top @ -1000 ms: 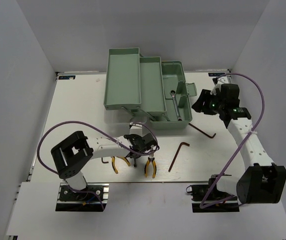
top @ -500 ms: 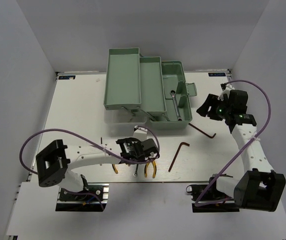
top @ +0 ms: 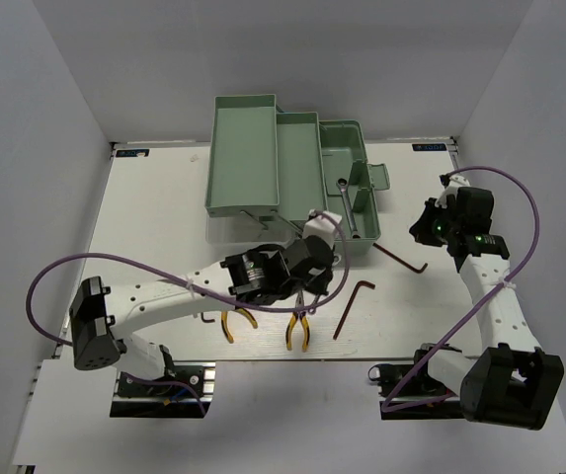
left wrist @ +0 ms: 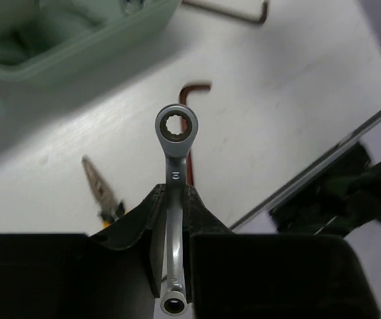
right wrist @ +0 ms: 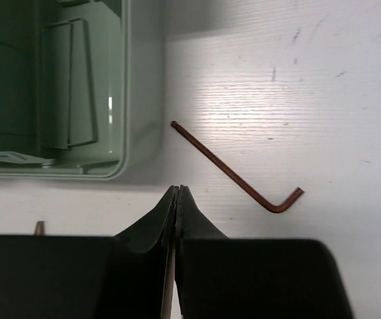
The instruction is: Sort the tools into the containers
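Observation:
The second silver wrench needs to go outward next in my left gripper, over the near side of the toolbox's open base, beside the wrench that is already there.
The pale green toolbox (top: 245,158) stands open at the back, and one silver wrench (top: 347,209) lies in its base (top: 360,158). My left gripper (top: 314,265) hovers just in front of the base, shut on a second silver wrench (left wrist: 175,166) whose ring end sticks out past the fingers. Two yellow-handled pliers (top: 297,326) (top: 235,322) lie below it. Hex keys lie at centre right (top: 352,306), beside the base (top: 401,257) and at the left (top: 204,317). My right gripper (top: 426,225) is shut and empty, above the long hex key (right wrist: 233,166) and right of the box corner (right wrist: 137,86).
White walls close in the table on the left, back and right. The purple cables loop off both arms. The table's front edge (left wrist: 323,166) runs between the pliers and the arm bases.
My left gripper has carried the wrench up and to the right, from above the pliers to the front of the toolbox base. My right gripper has drawn back from the box and shut.

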You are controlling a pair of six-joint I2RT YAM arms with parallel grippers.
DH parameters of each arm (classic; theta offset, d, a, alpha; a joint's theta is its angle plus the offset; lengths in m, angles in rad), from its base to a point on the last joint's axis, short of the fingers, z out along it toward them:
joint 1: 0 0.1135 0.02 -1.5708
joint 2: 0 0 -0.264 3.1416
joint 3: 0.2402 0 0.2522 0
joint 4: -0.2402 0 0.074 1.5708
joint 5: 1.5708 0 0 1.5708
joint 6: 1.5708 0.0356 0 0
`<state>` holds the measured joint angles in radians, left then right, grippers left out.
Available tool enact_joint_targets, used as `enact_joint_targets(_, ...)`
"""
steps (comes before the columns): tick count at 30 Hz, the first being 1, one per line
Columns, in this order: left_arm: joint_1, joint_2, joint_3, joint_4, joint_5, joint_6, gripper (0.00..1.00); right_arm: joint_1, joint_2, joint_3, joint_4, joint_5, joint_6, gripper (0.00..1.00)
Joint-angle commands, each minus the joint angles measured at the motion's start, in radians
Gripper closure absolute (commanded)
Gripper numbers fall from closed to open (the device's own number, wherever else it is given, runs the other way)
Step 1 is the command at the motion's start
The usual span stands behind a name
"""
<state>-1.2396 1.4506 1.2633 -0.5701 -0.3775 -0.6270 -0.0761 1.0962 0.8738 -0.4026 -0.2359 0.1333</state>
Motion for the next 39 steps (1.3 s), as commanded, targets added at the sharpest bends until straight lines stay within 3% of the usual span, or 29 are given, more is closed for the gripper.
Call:
enact_joint_targets(1,0.035,0.074,0.119,0.145,-0.008,0.134,1.00,-0.013,-0.009,0.008,-0.018,0.060,-0.095,1.00)
enact_joint_targets(5,0.101,0.255,0.333,0.171,-0.033,0.179,1.00,-0.025,0.016,0.013,-0.062,-0.029,-0.243,0.99)
enact_joint_targets(7,0.133,0.332,0.407,0.196,-0.070,0.220,1.00,-0.039,0.010,0.002,-0.058,-0.057,-0.258,0.93)
enact_joint_targets(14,0.241,0.635,0.749,0.223,-0.129,0.234,1.00,-0.068,-0.035,-0.058,-0.038,-0.095,-0.270,0.89)
enact_joint_targets(16,0.259,0.695,0.862,0.197,-0.143,0.252,1.00,-0.077,-0.032,-0.062,-0.041,-0.098,-0.293,0.81)
enact_joint_targets(17,0.269,0.744,0.890,0.187,-0.161,0.266,1.00,-0.083,-0.021,-0.067,-0.041,-0.132,-0.302,0.66)
enact_joint_targets(19,0.281,0.783,0.953,0.187,-0.172,0.291,1.00,-0.086,-0.012,-0.071,-0.053,-0.176,-0.371,0.52)
enact_joint_targets(21,0.308,0.829,0.982,0.187,-0.163,0.314,1.00,-0.082,-0.001,-0.079,-0.045,-0.210,-0.411,0.46)
enact_joint_targets(23,0.321,0.849,1.007,0.178,-0.141,0.323,0.98,-0.079,0.022,-0.090,-0.021,-0.212,-0.472,0.46)
enact_joint_targets(25,0.331,0.849,1.007,0.177,-0.123,0.323,0.77,-0.077,0.056,-0.095,-0.016,-0.215,-0.527,0.43)
enact_joint_targets(26,0.341,0.849,0.995,0.177,-0.088,0.332,0.44,-0.079,0.079,-0.096,-0.016,-0.223,-0.564,0.41)
enact_joint_targets(27,0.341,0.849,0.995,0.177,-0.077,0.343,0.29,-0.076,0.089,-0.098,-0.010,-0.230,-0.589,0.33)
enact_joint_targets(28,0.341,0.849,0.995,0.177,-0.061,0.352,0.20,-0.079,0.114,-0.104,-0.004,-0.262,-0.615,0.30)
enact_joint_targets(32,0.341,0.788,0.973,0.156,-0.008,0.374,0.15,-0.073,0.212,-0.104,-0.004,-0.269,-0.857,0.30)
enact_joint_targets(35,0.319,0.607,0.804,0.194,0.021,0.401,0.13,-0.067,0.292,-0.072,0.005,-0.238,-0.934,0.35)
enact_joint_targets(39,0.308,0.280,0.393,0.240,0.159,0.382,0.23,-0.051,0.384,-0.048,0.007,-0.206,-0.998,0.41)
